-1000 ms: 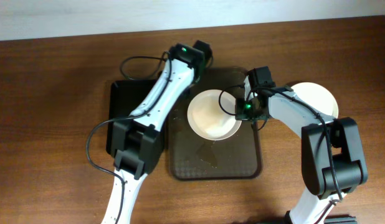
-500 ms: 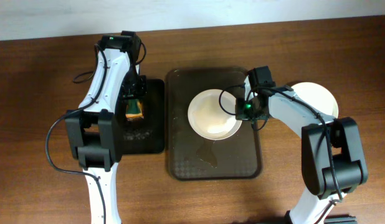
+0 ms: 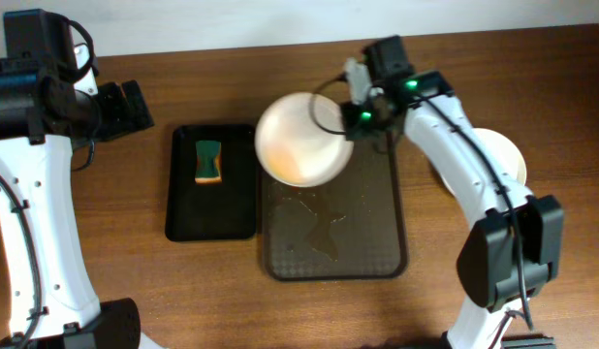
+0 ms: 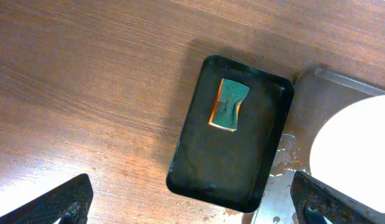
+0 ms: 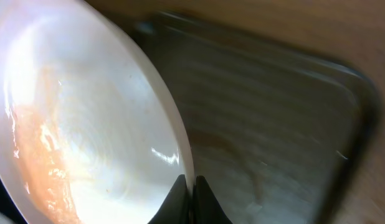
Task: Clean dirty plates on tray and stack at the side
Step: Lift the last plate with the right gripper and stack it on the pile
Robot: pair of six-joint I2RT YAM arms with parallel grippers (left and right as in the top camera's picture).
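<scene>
The smeared plate in my right gripper has orange liquid on it, so next it should be tipped over the small black tray to drain. Then I should bring it down onto the other white plate (image 3: 503, 160) and release it.
My right gripper (image 3: 356, 116) is shut on the rim of a white plate (image 3: 301, 141), held tilted above the back left corner of the dark brown tray (image 3: 372, 237). In the right wrist view the gripper (image 5: 193, 198) pinches the plate (image 5: 86, 118) edge, with an orange smear on its wet face and the tray (image 5: 280, 124) behind. Another white plate (image 3: 504, 149) lies on the table right of the tray, partly hidden by the right arm. My left gripper (image 3: 141, 105) stands open at the far left, empty; in the left wrist view it (image 4: 192, 211) hovers high above the table.
A green and yellow sponge (image 3: 209, 162) lies in the small black tray (image 3: 212, 213) left of the brown tray; the left wrist view shows both sponge (image 4: 232, 106) and black tray (image 4: 223, 168). Water pools on the brown tray floor.
The left arm carried the sponge from the plate to the black tray, let it go, opened and swung far left. The right gripper lifted the plate toward the tray's back left.
</scene>
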